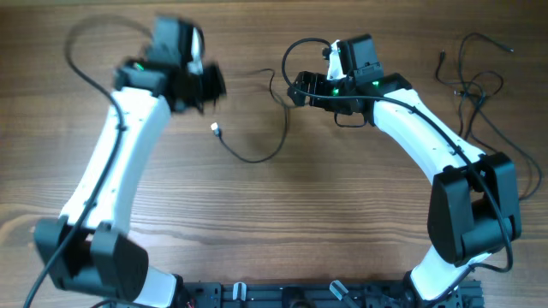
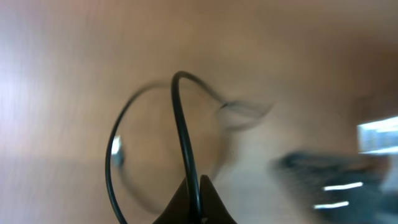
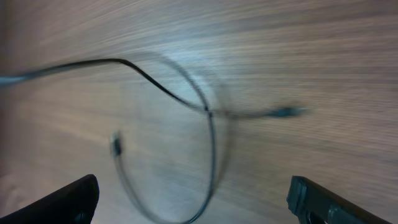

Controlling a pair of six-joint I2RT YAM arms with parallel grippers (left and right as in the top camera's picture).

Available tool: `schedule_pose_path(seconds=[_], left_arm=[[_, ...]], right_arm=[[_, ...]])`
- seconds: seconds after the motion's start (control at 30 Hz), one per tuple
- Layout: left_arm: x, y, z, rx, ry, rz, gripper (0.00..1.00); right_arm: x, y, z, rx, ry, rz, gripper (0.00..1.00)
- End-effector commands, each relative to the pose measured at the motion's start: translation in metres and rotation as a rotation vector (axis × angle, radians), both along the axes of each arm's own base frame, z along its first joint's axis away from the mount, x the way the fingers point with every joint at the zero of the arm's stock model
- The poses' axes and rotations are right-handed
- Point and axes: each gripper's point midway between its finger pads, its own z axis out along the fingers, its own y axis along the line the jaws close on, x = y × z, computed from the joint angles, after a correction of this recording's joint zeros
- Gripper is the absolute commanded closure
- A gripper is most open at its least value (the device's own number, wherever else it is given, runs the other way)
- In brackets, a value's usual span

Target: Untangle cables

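Observation:
My left gripper should next go up, then come back down over the wood inside the cable's curve [image 1: 251,130] [image 2: 163,152], which is below the gripper's fingers, and let go of the piece of cable it holds up.
A thin black cable [image 1: 257,156] curves over the table's middle, with a silver-tipped plug [image 1: 214,129] at its left end. My left gripper [image 1: 210,85] is blurred at the upper left. In the left wrist view its jaws [image 2: 196,202] are shut on a thin black cable [image 2: 181,130] that loops away. My right gripper [image 1: 297,89] is at the upper middle, just right of that cable. In the right wrist view its fingers [image 3: 193,199] are wide apart and empty, above a cable loop [image 3: 211,143]. More tangled cables [image 1: 475,85] lie at the far right.
The wooden table [image 1: 282,222] carries only the cables. Thick black arm wires [image 1: 86,38] arch over the left arm at the back. The arm bases [image 1: 282,295] stand at the front edge.

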Motion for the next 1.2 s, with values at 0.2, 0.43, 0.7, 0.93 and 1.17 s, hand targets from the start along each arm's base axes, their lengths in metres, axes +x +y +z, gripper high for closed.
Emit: schedule_pose_path(seconds=[0.2, 0.43, 0.7, 0.93, 1.17], left_arm=[[0.033, -0.011, 0.231, -0.133, -0.654, -0.037, 0.96], [0.043, -0.014, 0.2, -0.118, -0.563, -0.038, 0.96], [0.003, -0.034, -0.001, 0.015, 0.185, -0.091, 0.96], [-0.057, -0.041, -0.098, 0.135, 0.672, -0.137, 0.96], [-0.099, -0.054, -0.112, 0.228, 0.838, -0.227, 0.94]], right_arm=[[0.0, 0.041, 0.065, 0.54, 0.223, -0.049, 0.0], [0.001, 0.041, 0.066, 0.59, 0.329, -0.145, 0.0], [-0.009, 0.02, 0.027, 0.375, 0.294, -0.157, 0.0], [-0.016, 0.005, 0.008, 0.261, 0.304, -0.191, 0.0], [-0.013, -0.014, -0.007, 0.14, 0.272, -0.236, 0.0]])
